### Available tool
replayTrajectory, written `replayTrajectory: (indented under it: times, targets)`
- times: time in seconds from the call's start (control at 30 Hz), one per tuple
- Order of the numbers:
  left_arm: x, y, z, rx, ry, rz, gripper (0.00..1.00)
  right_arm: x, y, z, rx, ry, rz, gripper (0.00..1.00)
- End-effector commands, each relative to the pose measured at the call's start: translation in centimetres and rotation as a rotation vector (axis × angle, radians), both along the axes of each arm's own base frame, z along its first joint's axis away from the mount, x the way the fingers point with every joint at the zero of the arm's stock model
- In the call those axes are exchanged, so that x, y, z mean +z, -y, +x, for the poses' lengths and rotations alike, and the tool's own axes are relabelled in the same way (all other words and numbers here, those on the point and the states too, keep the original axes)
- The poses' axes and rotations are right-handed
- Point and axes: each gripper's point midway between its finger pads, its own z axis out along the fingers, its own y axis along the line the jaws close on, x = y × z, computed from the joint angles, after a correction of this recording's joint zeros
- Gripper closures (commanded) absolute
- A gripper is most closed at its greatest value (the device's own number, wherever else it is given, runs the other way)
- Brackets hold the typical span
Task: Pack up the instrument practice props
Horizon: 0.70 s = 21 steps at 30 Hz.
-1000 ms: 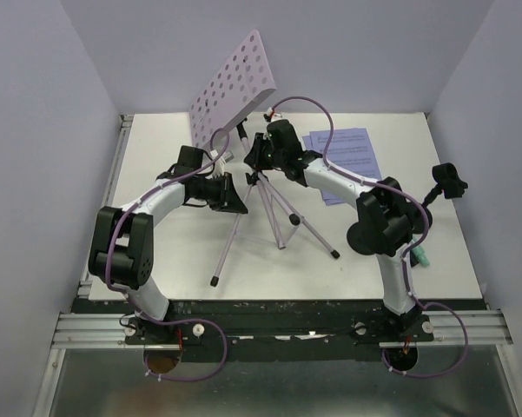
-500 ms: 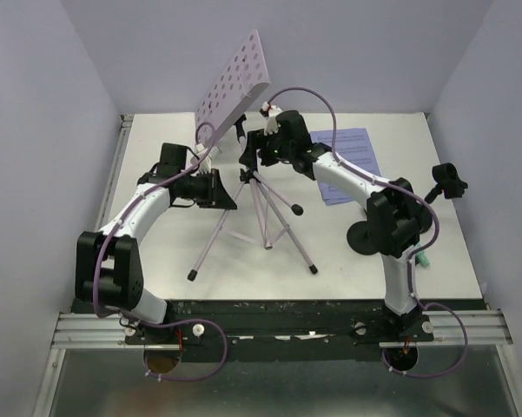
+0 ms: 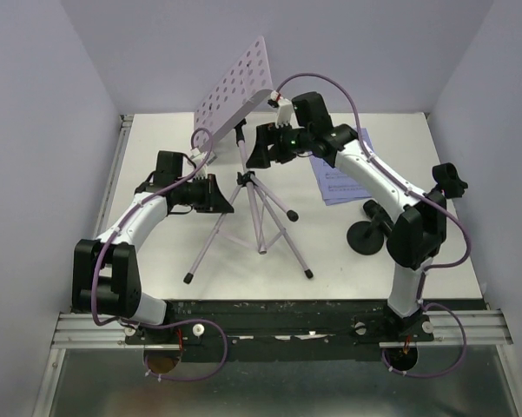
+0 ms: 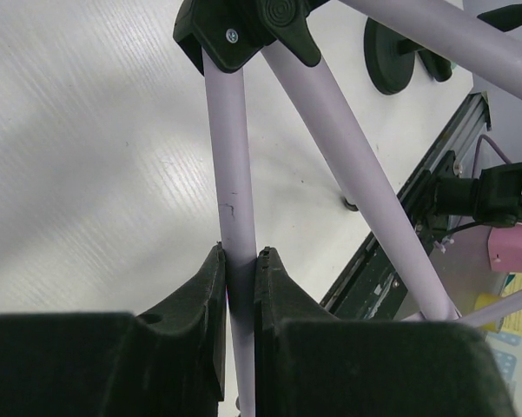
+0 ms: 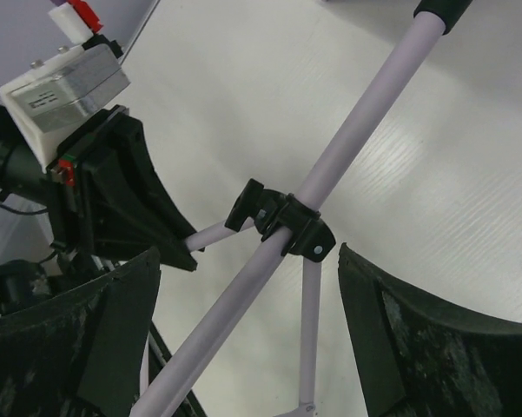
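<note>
The right gripper draws back and closes around the tripod's near unheld leg (image 3: pixel 266 208) next, since that leg is back from it, past the tripod's black middle part.
The pale lilac tripod (image 3: pixel 261 208) stands mid-table on spread legs, its lilac perforated plate (image 3: pixel 234 87) tilted at the top. My left gripper (image 3: pixel 219 195) (image 4: pixel 241 257) is shut on one tripod leg (image 4: pixel 230 156) just below the black hub (image 4: pixel 243 26). My right gripper (image 3: pixel 255 151) (image 5: pixel 247 256) is open, its fingers (image 5: pixel 408 339) wide on either side of the pole (image 5: pixel 226 317) near a black collar (image 5: pixel 287 221), not touching it. Pale blue sheet-music pages (image 3: pixel 347 165) lie at the back right. One black round-based clip holder (image 3: pixel 369 236) stands right of the tripod, another (image 3: pixel 447 181) at the right wall.
Lilac walls close in the table (image 3: pixel 165 252) on the left, back and right. A metal rail (image 3: pixel 269 326) with both arm bases runs along the near edge. The right arm (image 3: pixel 391 191) reaches over the sheet music and the nearer clip holder.
My right gripper has opened and let go of the pole, and its arm has stretched farther back. The tripod has swung more upright and shifted left with my left gripper still on its leg.
</note>
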Motion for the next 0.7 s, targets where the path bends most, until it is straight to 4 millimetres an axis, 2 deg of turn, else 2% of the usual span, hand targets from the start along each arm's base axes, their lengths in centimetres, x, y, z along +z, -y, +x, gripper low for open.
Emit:
replayTrajectory:
  times: [0.0, 0.17, 0.27, 0.43, 0.57, 0.63, 0.67]
  targets:
    - [4.5, 1.1, 2.6, -0.052, 0.285, -0.048, 1.0, 1.8, 1.6, -4.6, 0.122, -0.129, -0.015, 0.12]
    - [4.8, 1.3, 2.4, -0.04, 0.304, -0.028, 1.0, 2.5, 2.9, -8.1, 0.155, -0.177, -0.003, 0.14]
    - [4.4, 1.3, 2.2, -0.042, 0.31, -0.008, 1.0, 2.8, 3.6, -9.9, 0.168, -0.191, 0.001, 0.15]
    - [4.4, 1.4, 2.4, -0.032, 0.321, 0.002, 1.0, 2.1, 3.7, -12.0, 0.2, -0.222, -0.004, 0.22]
    - [5.1, 1.4, 2.7, -0.024, 0.327, -0.005, 1.0, 0.4, 3.1, -12.9, 0.221, -0.281, -0.024, 0.34]
    - [5.3, 1.5, 2.7, -0.02, 0.324, -0.014, 1.0, -0.1, 2.7, -13.0, 0.231, -0.308, -0.022, 0.46]
    - [5.4, 1.6, 2.7, -0.02, 0.319, -0.021, 1.0, -0.3, 2.5, -13.0, 0.231, -0.318, -0.024, 0.54]
